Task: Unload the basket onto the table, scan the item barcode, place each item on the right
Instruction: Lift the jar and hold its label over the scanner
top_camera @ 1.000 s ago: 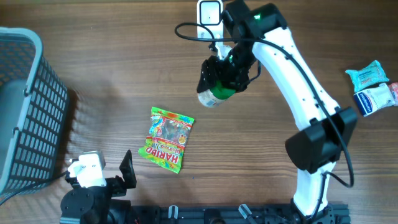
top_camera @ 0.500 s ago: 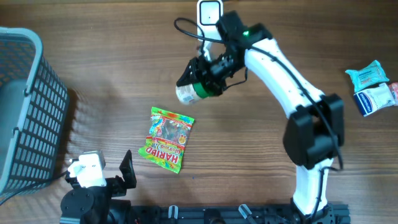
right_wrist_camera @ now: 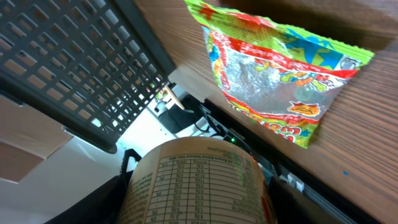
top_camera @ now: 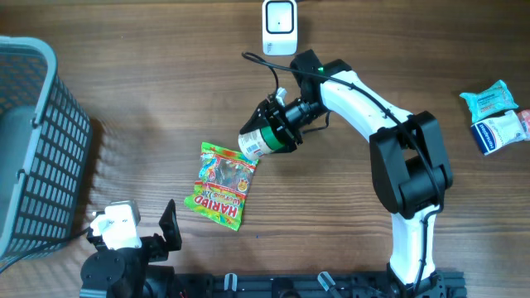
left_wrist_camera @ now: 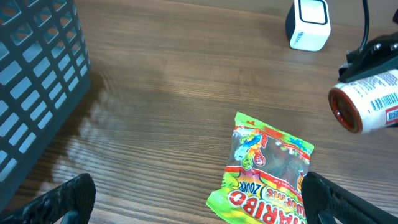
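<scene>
My right gripper needs to go to the right and a little outward next, since the spot is to its right in the overhead view, then down beside the teal packet to let go.
My right gripper [top_camera: 273,132] is shut on a small bottle [top_camera: 257,143] with a white printed label, held on its side above the table. Its red-rimmed end [left_wrist_camera: 346,111] points left, and a barcode [left_wrist_camera: 380,94] shows on the label. In the right wrist view the label's nutrition table [right_wrist_camera: 199,186] fills the space between my fingers. The white scanner [top_camera: 279,16] stands at the back edge, well behind the bottle. My left gripper [left_wrist_camera: 199,211] is open and empty near the front left, high over the table.
A Haribo candy bag [top_camera: 222,185] lies flat just below and left of the bottle. A grey plastic basket [top_camera: 33,141] stands at the left edge. A teal packet [top_camera: 493,99] and a white-and-blue packet [top_camera: 498,131] lie at the far right.
My right arm has carried the bottle away from the scanner, leftward and toward the front, to just above the candy bag's top right corner. The left arm has not moved.
</scene>
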Controlling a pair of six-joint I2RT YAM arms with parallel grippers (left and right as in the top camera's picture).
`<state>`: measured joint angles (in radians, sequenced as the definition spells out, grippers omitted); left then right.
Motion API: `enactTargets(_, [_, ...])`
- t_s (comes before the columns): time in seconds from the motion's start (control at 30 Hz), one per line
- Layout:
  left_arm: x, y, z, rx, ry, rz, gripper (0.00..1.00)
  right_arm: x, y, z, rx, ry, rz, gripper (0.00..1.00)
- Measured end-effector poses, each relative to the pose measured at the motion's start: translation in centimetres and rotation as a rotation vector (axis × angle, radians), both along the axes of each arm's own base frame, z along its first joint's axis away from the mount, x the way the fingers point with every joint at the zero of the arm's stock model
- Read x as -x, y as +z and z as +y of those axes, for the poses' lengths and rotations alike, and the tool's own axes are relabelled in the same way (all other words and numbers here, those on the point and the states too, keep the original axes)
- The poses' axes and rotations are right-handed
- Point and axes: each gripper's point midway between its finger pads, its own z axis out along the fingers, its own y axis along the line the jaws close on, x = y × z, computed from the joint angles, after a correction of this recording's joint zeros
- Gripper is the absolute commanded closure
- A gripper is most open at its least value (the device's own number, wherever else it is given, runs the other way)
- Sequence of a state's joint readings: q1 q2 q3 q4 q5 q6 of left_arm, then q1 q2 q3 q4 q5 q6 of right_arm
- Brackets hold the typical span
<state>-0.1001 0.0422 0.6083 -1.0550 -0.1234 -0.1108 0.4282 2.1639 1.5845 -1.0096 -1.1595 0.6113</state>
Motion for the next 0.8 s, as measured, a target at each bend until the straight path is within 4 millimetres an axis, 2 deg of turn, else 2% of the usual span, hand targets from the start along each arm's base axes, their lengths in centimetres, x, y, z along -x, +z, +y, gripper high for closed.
enactTargets(0.8, [0.0,0.0,0.0,0.0,0.0,0.0,0.0,0.47,-0.19,-0.22,0.02,-0.006,0.042,0.39])
